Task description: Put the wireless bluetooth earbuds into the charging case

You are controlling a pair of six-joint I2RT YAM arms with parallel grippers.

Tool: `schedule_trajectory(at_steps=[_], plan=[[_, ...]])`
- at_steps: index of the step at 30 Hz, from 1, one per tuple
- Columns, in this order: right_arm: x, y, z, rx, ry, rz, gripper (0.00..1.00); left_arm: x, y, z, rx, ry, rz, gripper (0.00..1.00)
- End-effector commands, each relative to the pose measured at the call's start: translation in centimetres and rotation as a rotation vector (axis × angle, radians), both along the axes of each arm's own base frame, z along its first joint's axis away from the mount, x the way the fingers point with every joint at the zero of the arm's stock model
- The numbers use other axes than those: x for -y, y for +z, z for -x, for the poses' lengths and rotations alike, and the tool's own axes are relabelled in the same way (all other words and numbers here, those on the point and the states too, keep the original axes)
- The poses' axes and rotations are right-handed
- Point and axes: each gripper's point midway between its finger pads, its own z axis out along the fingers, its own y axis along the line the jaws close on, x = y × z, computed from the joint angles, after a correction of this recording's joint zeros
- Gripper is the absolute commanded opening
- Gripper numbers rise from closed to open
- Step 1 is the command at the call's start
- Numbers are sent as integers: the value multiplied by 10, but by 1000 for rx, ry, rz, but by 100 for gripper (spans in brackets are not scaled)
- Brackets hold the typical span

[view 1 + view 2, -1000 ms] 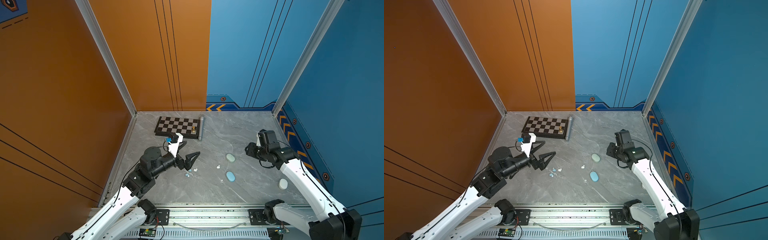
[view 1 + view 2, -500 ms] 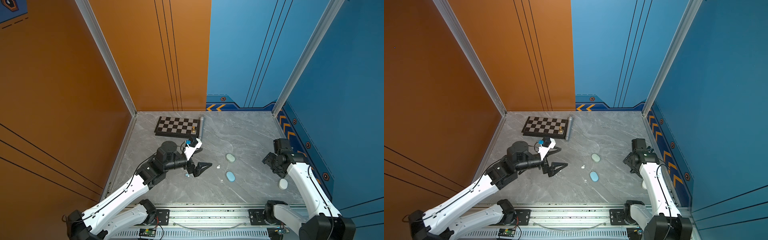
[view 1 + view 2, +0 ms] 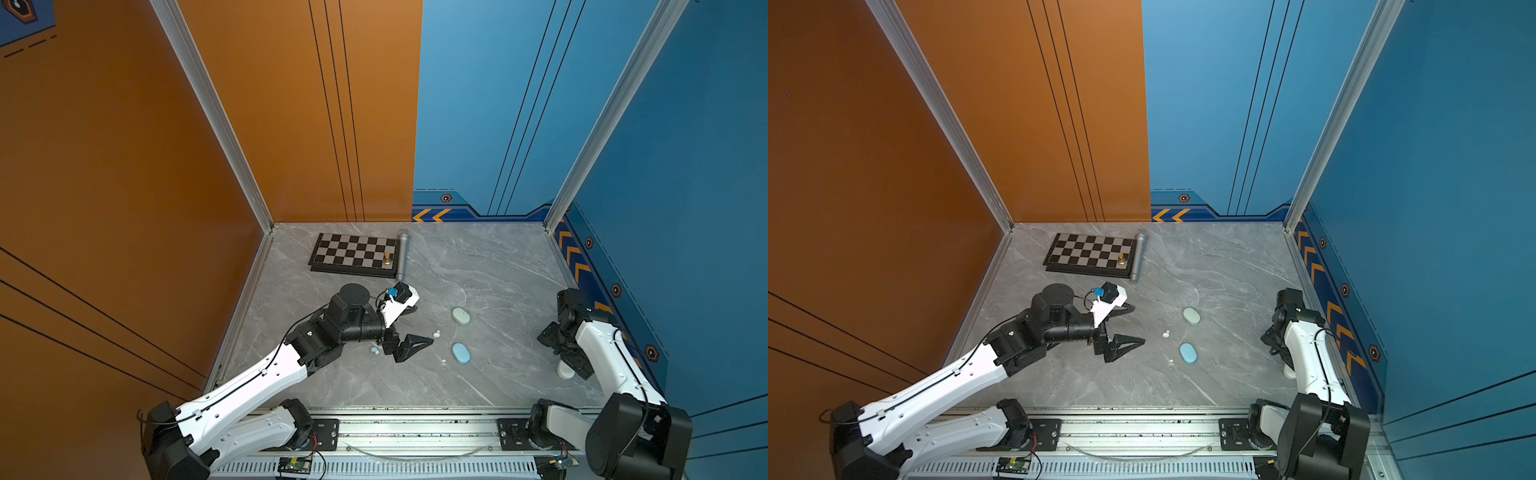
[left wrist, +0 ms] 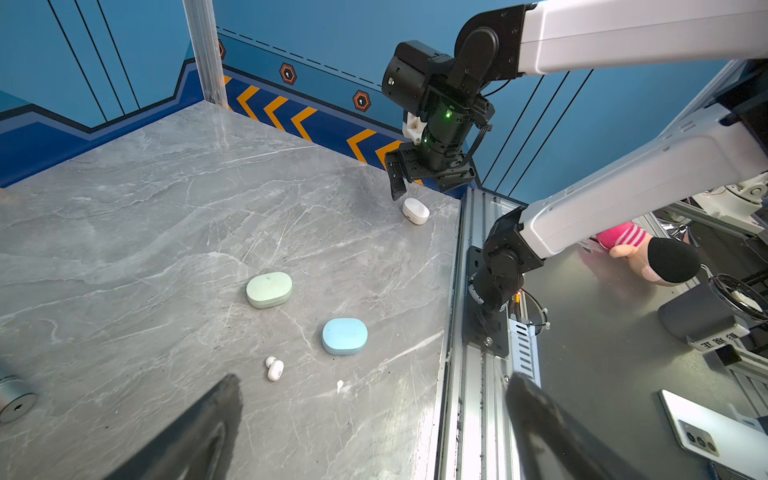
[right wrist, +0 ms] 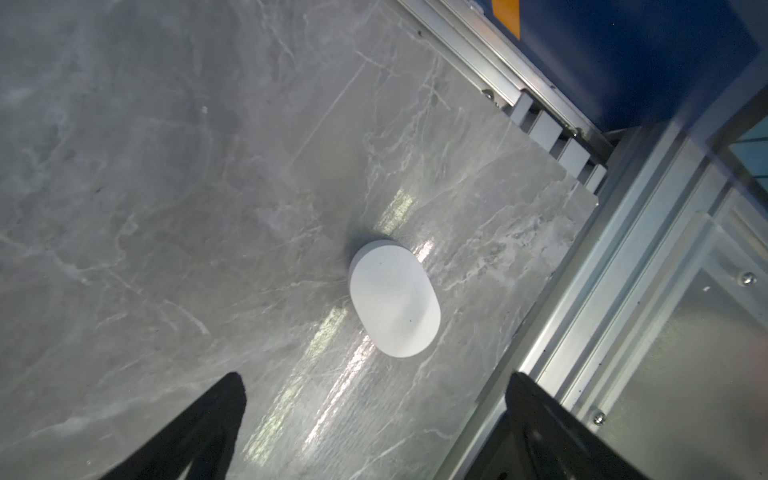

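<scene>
My right gripper goes down over the white case [image 3: 565,370] [image 5: 395,300] next and closes on its long sides, since its narrow width fits the gap between my open fingertips.
Three closed oval charging cases lie on the grey table: pale green [image 3: 461,316] [image 4: 269,289], light blue [image 3: 461,353] [image 4: 345,336] and white [image 3: 565,371] [image 5: 395,299]. A white earbud [image 3: 436,333] [image 4: 275,368] lies left of the green and blue cases. A tiny white piece [image 3: 444,360] [image 4: 340,385] lies beside the blue case. Pale blue earbuds [image 3: 375,350] sit by my left wrist. My left gripper [image 3: 424,325] [image 4: 374,378] hovers open and empty just left of the white earbud. My right gripper [image 3: 567,357] [image 5: 374,376] hangs open above the white case, touching nothing.
A chessboard [image 3: 353,253] with a gold piece [image 3: 387,258] and a grey cylinder [image 3: 402,257] lies at the back. The white case sits close to the table's front right corner, near the metal rail [image 5: 582,291] and the blue wall.
My right arm swung from the middle to the front right, over the white case, and its jaws opened wide. My left arm reached forward toward the white earbud.
</scene>
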Motion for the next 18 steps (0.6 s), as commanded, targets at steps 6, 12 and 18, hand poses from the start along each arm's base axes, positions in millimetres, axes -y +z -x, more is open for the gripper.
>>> schedule_trajectory(at_steps=[6,12,18], plan=[[2,-30,-4,47,-35,-79,99,-9,8,9,24,1,-5,99],[2,-47,-12,64,-17,-116,94,-18,7,11,16,28,-29,99],[-2,-59,-20,64,11,-192,90,-18,12,10,12,36,-37,97]])
